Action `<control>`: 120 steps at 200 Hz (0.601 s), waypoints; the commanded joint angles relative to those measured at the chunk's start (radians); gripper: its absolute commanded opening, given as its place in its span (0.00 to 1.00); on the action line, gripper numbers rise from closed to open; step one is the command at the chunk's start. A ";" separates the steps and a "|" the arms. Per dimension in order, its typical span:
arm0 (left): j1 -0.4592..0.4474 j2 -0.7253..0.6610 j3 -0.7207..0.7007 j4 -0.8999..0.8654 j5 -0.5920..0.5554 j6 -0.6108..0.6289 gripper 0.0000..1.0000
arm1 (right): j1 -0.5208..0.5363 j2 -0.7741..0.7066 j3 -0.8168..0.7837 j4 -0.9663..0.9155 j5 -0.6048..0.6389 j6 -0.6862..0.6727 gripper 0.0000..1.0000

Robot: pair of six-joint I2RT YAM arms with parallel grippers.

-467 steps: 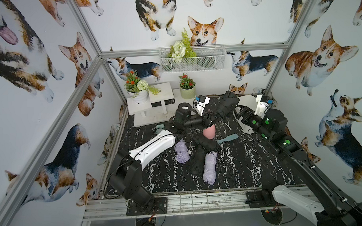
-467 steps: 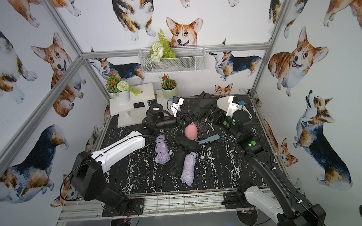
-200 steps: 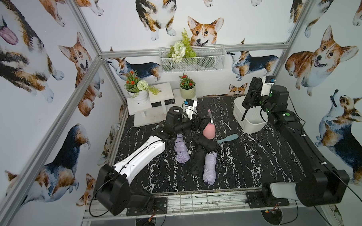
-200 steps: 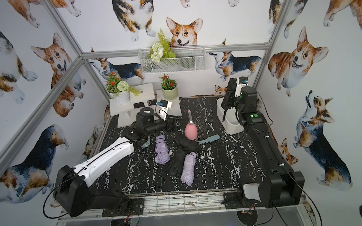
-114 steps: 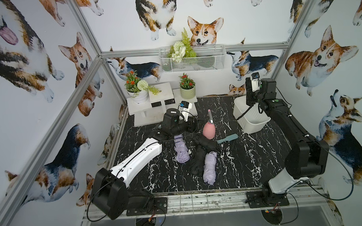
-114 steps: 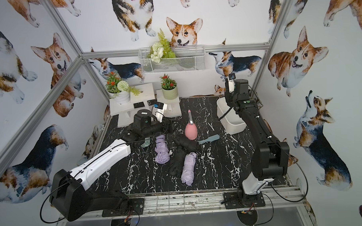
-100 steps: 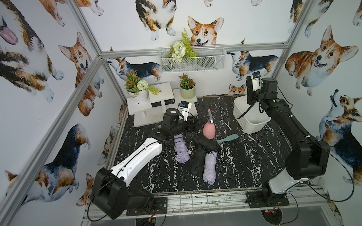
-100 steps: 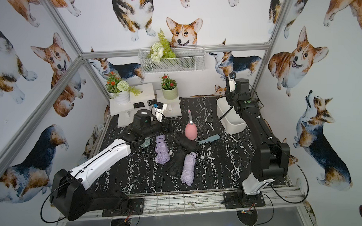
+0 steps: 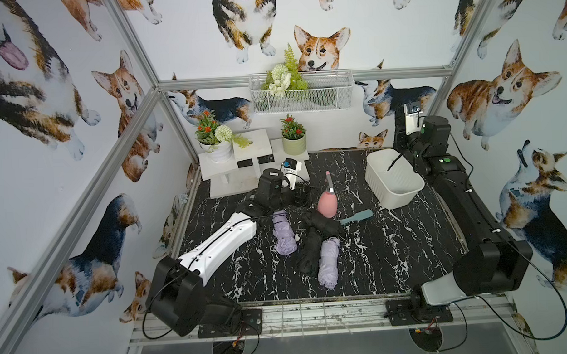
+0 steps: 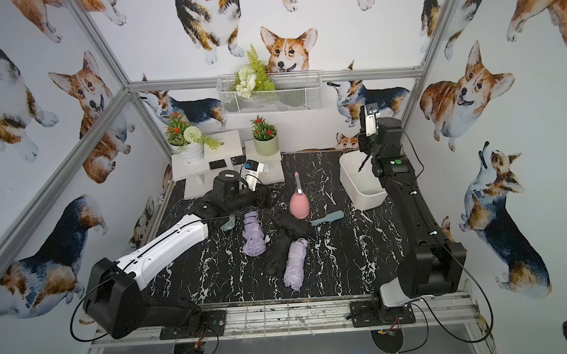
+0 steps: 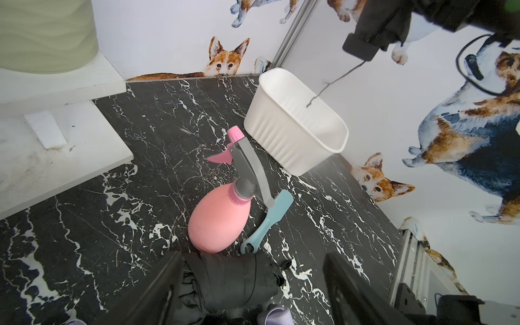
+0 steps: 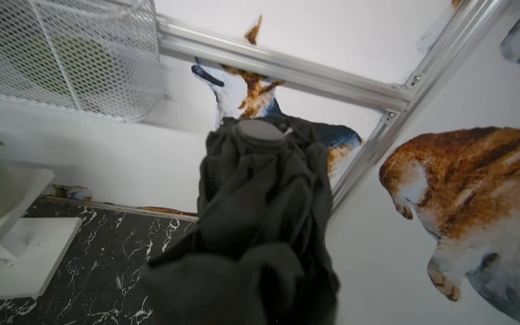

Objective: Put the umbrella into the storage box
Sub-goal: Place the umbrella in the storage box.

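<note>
Next, my right gripper tips downward and lowers the black umbrella into the storage box to release it, since the box's open top (image 9: 392, 175) lies below the gripper.
My right gripper (image 9: 402, 136) is shut on a folded black umbrella (image 12: 264, 191) and holds it in the air over the back of the white storage box (image 9: 396, 196). The umbrella's thin strap (image 11: 332, 84) dangles down into the box. My left gripper (image 11: 253, 270) stands open above the table, left of the pink spray bottle. Its fingers (image 11: 166, 273) frame the end of another black umbrella (image 11: 233, 281) lying on the table. A second black umbrella (image 9: 309, 254) and two lilac ones (image 9: 284, 236) (image 9: 329, 262) lie mid-table.
A pink spray bottle (image 9: 327, 202) stands by a teal brush (image 9: 356, 216) between the umbrellas and the box. White stands with potted plants (image 9: 294, 141) fill the back left. A wire-mesh basket (image 9: 300, 96) hangs on the back wall.
My right arm is still at the back right with the black umbrella, above the box. The left arm drew back a little; over the last half second the right arm moved the umbrella a little to the right.
</note>
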 commanded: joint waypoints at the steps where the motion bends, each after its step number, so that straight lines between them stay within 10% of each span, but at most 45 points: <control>1: 0.003 0.004 0.004 0.009 0.012 0.003 0.83 | -0.013 0.015 -0.048 0.013 0.006 -0.012 0.31; 120: 0.028 0.008 -0.001 -0.014 0.031 0.015 0.83 | -0.086 0.333 0.165 -0.440 -0.266 -0.033 0.23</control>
